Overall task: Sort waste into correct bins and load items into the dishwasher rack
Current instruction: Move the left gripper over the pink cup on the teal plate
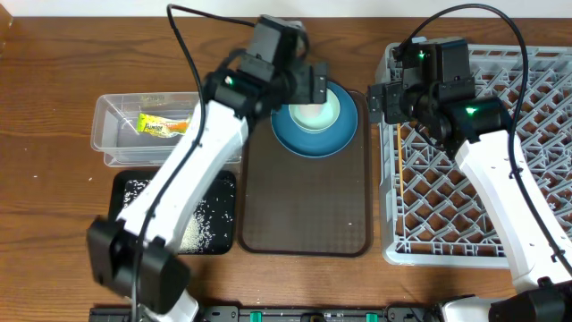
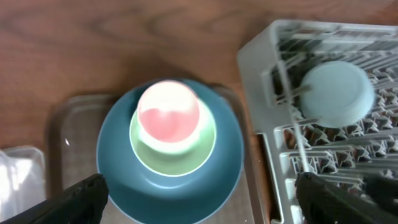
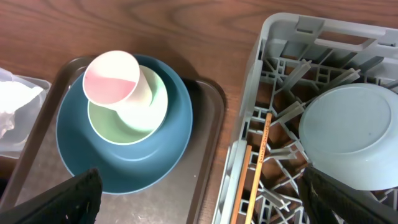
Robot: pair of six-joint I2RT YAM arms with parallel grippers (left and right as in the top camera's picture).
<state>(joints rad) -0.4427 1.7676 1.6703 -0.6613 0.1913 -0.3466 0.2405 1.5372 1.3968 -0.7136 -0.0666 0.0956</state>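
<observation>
My left gripper should move down, open, onto the pink cup's rim edge facing the clear tub (image 2: 140, 114), because the cup is at the top of the stack.
The dark blue plate (image 1: 315, 143) lies at the far end of the brown tray, with the mint-green bowl (image 1: 317, 114) on it. In the left wrist view the pink cup (image 2: 168, 112) stands in the bowl (image 2: 180, 158) on the plate (image 2: 124, 162). My left gripper (image 1: 313, 85) hovers open and empty above this stack. My right gripper (image 1: 380, 100) is open and empty over the left rim of the grey rack (image 1: 536, 107). The chopsticks (image 3: 258, 168) and the pale bowl (image 3: 348, 137) lie in the rack.
The clear tub (image 1: 112, 134) at the left holds the snack wrapper (image 1: 161, 125) and the white tissue (image 3: 12, 106). The black tray (image 1: 125, 188) in front of it holds rice grains (image 1: 201, 224). The brown serving tray (image 1: 304, 206) sits between the bins and the rack.
</observation>
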